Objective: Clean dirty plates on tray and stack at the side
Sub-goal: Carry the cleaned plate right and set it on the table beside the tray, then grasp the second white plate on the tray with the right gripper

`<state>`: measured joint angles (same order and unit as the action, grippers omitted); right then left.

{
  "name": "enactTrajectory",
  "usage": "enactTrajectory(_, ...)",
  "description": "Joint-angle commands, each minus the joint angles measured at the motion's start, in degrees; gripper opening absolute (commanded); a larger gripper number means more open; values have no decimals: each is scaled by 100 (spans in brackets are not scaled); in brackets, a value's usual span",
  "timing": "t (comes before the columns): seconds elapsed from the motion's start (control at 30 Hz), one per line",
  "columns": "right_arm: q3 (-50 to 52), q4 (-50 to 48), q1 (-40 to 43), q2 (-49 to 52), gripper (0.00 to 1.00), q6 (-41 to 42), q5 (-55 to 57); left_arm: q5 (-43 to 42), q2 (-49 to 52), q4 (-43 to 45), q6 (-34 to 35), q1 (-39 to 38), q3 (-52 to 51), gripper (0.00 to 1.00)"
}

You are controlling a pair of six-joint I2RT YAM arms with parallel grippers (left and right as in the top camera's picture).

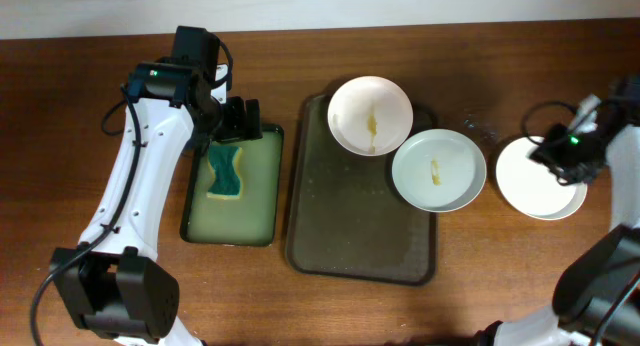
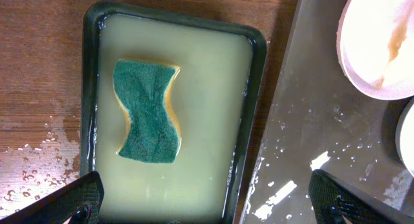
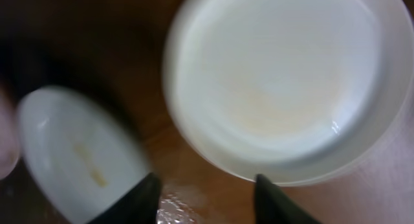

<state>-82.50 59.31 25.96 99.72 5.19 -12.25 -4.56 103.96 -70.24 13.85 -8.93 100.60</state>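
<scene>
The narrow middle of the teal sponge (image 1: 224,172) (image 2: 147,111) is below the spread fingers of the robot's open left gripper, so that gripper will go down onto it next, into the green-lined tray.
The dark brown tray (image 1: 340,226) lies in the middle of the table. One smeared white plate (image 1: 370,115) sits on its far end and shows in the left wrist view (image 2: 381,43). A second smeared plate (image 1: 438,170) overhangs its right rim and shows in the right wrist view (image 3: 71,153). A third, clean-looking plate (image 1: 540,178) rests on the table at the right (image 3: 291,75). My left gripper (image 2: 207,208) is open and empty above the green-lined tray's far end. My right gripper (image 3: 204,201) is open and empty above the table beside the third plate.
The green-lined tray (image 1: 258,201) holds pale liquid and a teal sponge (image 1: 226,171), also seen in the left wrist view (image 2: 147,112). Water drops lie on the brown tray and on the wood by the plates. Cables run along both arms.
</scene>
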Motion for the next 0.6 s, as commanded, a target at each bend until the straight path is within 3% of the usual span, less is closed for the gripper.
enactTrajectory(0.0, 70, -289, -935, 127, 54, -820, 472, -61, -70, 4, -66, -4, -7, 99)
enactTrajectory(0.13, 201, -723, -1362, 776, 54, -820, 824, -61, -70, 7, -66, -4, -7, 100)
enactTrajectory(0.23, 219, -728, -1362, 1071, 48, -820, 754, -61, -70, 7, -66, -4, -7, 99)
enactTrajectory(0.33, 398, -723, -1357, 1139, 21, -817, 658, -61, -68, 7, -66, -4, -7, 99)
enactTrajectory(0.37, 398, -669, -1349, 1139, 4, -813, 669, -61, -70, 7, -68, -4, -7, 99)
enactTrajectory(0.57, 378, 599, -1609, -24, 4, -280, 649, -61, -70, 7, -68, 22, -7, 99)
